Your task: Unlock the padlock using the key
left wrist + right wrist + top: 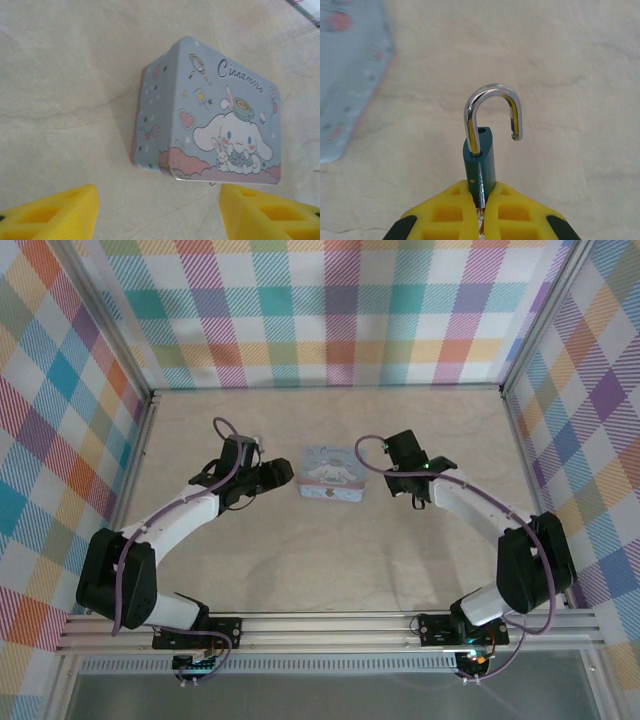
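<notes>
The lock goes down in my right gripper onto the bare tabletop [445, 131] beside the tin below next, and its lower end is released there, with the shackle [490, 95] already swung open.
The padlock [481, 160] is a small teal-blue body with a silver shackle [490, 95] swung open, its free end clear of the body. My right gripper [481, 192] is shut on the lock's lower half, holding it upright above the table. A sliver of metal shows between the yellow fingers [450, 212] below the lock; I cannot tell whether it is the key. My left gripper [159, 200] stands open, its yellow fingers [55, 212] wide apart just short of the tin, with nothing between them.
The pastel blue-pink tin [220, 115] with a white cartoon figure lies flat mid-table [330, 473], between the left gripper [283, 473] and the right gripper [396, 480]. Pale marbled tabletop [330, 560] surrounds it. Checked walls enclose three sides.
</notes>
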{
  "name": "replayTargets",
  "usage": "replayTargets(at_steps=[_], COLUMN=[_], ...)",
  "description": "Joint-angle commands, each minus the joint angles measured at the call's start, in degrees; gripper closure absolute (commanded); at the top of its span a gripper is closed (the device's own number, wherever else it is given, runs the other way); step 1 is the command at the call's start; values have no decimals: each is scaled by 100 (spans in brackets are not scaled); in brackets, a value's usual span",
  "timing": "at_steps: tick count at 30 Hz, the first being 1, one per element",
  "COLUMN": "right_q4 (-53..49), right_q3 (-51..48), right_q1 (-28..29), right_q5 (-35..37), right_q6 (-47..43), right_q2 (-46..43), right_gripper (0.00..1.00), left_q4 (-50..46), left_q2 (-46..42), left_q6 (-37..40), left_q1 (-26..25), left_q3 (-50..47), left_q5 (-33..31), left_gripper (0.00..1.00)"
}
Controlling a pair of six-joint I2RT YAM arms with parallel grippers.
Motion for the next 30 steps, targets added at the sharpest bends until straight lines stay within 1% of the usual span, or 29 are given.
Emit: replayTargets(at_steps=[1,6,16,28,30], right_q4=[-700,-1092,-1185,-1157,-1165], right_q3=[288,610,863,1210,1261], right_q1=[-149,-309,-459,-551,-560], right_q5=[166,147,-105,-442,-466], right_q6=[540,669,723,715,722], right_q2=[389,961,1679,2365,2438], right_gripper=[100,100,100,96,94], left_q4=[-45,-65,-24,-50,-50], left_q2=[-117,-143,-106,-61,-64], left_q6=[-7,-50,-111,-130,-126], left_q1=[53,53,53,53,56], left_q3=[-83,-117,-156,-154,-153], left_q5=[-110,-134,-168,-198,-217], left_gripper=[34,34,34,34,33])
